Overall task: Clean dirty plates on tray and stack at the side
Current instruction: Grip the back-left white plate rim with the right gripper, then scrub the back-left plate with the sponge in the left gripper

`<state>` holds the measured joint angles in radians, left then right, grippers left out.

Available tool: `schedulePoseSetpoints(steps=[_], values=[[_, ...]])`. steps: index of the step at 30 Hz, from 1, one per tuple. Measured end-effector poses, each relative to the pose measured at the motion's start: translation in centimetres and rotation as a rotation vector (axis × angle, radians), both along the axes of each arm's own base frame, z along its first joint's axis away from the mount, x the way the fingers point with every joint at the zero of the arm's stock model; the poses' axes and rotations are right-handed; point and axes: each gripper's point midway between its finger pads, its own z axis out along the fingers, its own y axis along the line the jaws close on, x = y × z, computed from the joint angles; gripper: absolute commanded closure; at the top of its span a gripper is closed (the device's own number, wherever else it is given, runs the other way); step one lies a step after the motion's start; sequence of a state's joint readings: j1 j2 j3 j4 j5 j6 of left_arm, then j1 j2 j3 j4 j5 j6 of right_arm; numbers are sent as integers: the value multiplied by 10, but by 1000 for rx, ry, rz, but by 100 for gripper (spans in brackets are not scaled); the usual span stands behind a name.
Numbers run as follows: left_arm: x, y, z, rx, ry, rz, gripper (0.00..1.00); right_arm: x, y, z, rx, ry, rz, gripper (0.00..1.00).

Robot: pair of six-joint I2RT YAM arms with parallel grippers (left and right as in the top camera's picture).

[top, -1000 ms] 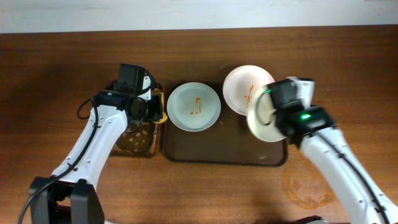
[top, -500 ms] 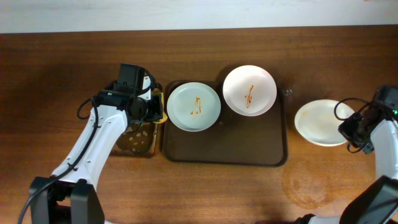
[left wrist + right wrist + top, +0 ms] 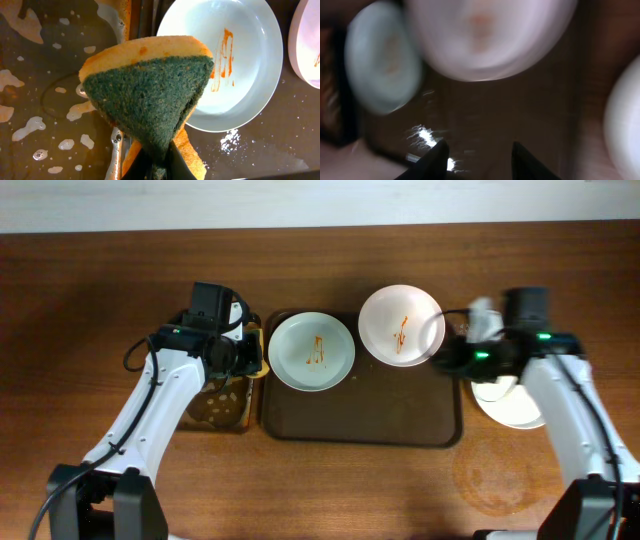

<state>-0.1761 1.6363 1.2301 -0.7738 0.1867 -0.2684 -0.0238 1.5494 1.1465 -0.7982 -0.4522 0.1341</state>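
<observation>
The blue plate still has orange smears, so my right gripper should cross the tray (image 3: 400, 415) and lower onto its rim opposite the sponge.
A brown tray (image 3: 400, 415) holds a pale blue plate (image 3: 311, 351) and a white plate (image 3: 400, 324), both with orange smears. A clean white plate (image 3: 512, 406) lies on the table right of the tray. My left gripper (image 3: 243, 356) is shut on a yellow and green sponge (image 3: 150, 95) at the tray's left edge, beside the blue plate (image 3: 235, 65). My right gripper (image 3: 447, 358) is open and empty over the tray's right edge, near the white plate (image 3: 490, 35). The right wrist view is blurred.
A shallow dish of soapy water (image 3: 218, 408) sits left of the tray, under my left arm. A faint ring mark (image 3: 492, 475) shows on the table at the front right.
My right arm set the clean white plate on the table right of the tray, let go, and has swung back left over the tray's right edge. My left arm has not moved.
</observation>
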Motion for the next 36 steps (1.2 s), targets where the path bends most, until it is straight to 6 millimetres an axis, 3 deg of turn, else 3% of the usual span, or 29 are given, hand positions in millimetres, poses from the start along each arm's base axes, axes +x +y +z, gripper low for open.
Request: schedulePoseSetpoints(steps=[4,8,10,15,18,19,25,28,33,36], values=[[2,0,1,-1,-7,0,100,4,75,-17,44,21,100,59],[2,0,1,-1,-7,0,100,16,114,-50,80,71,79,59],[2,0,1,-1,-7,0,100,24,129,-64,99,75,59,66],[2,0,1,-1,-7,0,100,38,131,-107,81,138,-73,70],[2,0,1,-1,-7,0,100,44,134,-110,91,123,-91,71],[2,0,1,-1,-8,0,100,44,135,-110,89,122,-93,76],[2,0,1,-2,-7,0,100,28,145,-118,46,170,-79,95],[1,-3,1,-16,-6,-6,100,21,139,-121,15,209,-89,96],[1,-21,5,-56,-21,-52,100,16,137,-121,3,235,-90,96],[1,-61,7,-92,-58,-126,100,16,137,-121,3,235,-90,96]])
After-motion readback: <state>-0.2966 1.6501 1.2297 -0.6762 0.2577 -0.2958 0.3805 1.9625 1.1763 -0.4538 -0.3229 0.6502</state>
